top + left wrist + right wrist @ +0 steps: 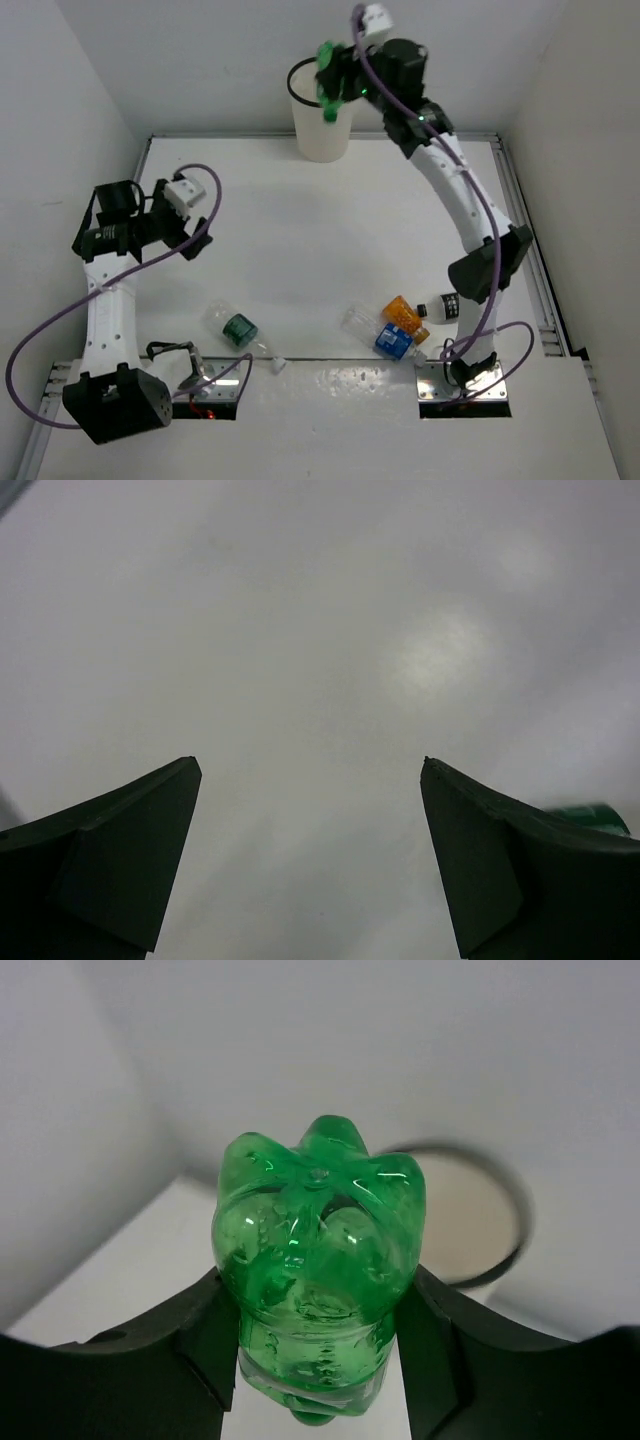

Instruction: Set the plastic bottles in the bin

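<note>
The left gripper's open fingers face bare table, so it will next swing back and to the right in the top view, turning and lowering onto the clear bottle's shoulder [261,349].
My right gripper [335,88] is shut on the green bottle [327,85] and holds it high over the rim of the white bin [322,135] at the back of the table. In the right wrist view the green bottle [320,1250] sits base-up between my fingers [190,1340], with the bin's black rim [512,1210] behind it. My left gripper [198,243] is open and empty above the left of the table. The clear bottle with the green label [238,330] lies near the front. The orange [402,312], blue-labelled [392,341] and dark-labelled [441,306] bottles lie together by the right arm's base.
White walls close in the table at the back and sides. The left wrist view shows bare table between its open fingers [130,850], with a green edge [592,816] at the far right. Purple cables loop off both arms.
</note>
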`<state>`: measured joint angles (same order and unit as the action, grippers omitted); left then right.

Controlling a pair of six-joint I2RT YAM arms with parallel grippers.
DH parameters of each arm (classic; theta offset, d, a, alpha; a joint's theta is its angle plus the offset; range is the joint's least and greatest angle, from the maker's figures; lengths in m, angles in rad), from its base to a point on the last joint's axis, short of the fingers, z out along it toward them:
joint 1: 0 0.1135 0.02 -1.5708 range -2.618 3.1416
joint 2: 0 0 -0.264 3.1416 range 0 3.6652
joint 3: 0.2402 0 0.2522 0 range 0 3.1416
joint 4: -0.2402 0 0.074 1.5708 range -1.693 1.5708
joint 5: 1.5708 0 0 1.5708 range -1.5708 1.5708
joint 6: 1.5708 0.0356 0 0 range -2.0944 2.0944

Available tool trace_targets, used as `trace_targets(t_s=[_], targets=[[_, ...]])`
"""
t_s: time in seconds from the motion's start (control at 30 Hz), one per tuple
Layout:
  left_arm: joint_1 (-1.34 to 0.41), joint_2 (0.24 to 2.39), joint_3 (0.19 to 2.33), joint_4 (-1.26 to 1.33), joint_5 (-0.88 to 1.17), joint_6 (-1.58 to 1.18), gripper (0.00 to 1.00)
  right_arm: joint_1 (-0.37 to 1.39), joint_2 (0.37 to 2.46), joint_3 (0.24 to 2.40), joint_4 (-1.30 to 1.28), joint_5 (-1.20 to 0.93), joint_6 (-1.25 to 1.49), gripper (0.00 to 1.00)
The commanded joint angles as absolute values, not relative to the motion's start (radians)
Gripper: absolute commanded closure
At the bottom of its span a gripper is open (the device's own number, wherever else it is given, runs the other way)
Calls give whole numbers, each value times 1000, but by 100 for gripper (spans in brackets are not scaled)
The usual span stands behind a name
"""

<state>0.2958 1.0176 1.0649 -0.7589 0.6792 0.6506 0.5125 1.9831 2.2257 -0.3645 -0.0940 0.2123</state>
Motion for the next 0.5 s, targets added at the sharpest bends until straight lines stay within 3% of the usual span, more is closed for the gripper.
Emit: trace_targets(t_s=[0.0, 0.13, 0.23, 0.33, 0.47], targets=[[233, 1074, 1083, -1046, 859, 1095, 2, 471, 1944, 2096, 179, 17, 178, 100], [184, 1112, 1072, -1063, 859, 1140, 4, 440, 2121, 2238, 348, 66, 130, 100], [184, 1112, 1072, -1063, 882, 1150, 5, 416, 2241, 2220, 695, 72, 94, 100], [184, 1121, 1072, -1171, 882, 1286, 6, 396, 2399, 2379, 715, 72, 95, 100], [175, 1121, 1081, -1274, 844, 1403, 6, 385, 2456, 2326, 779, 77, 78, 100]])
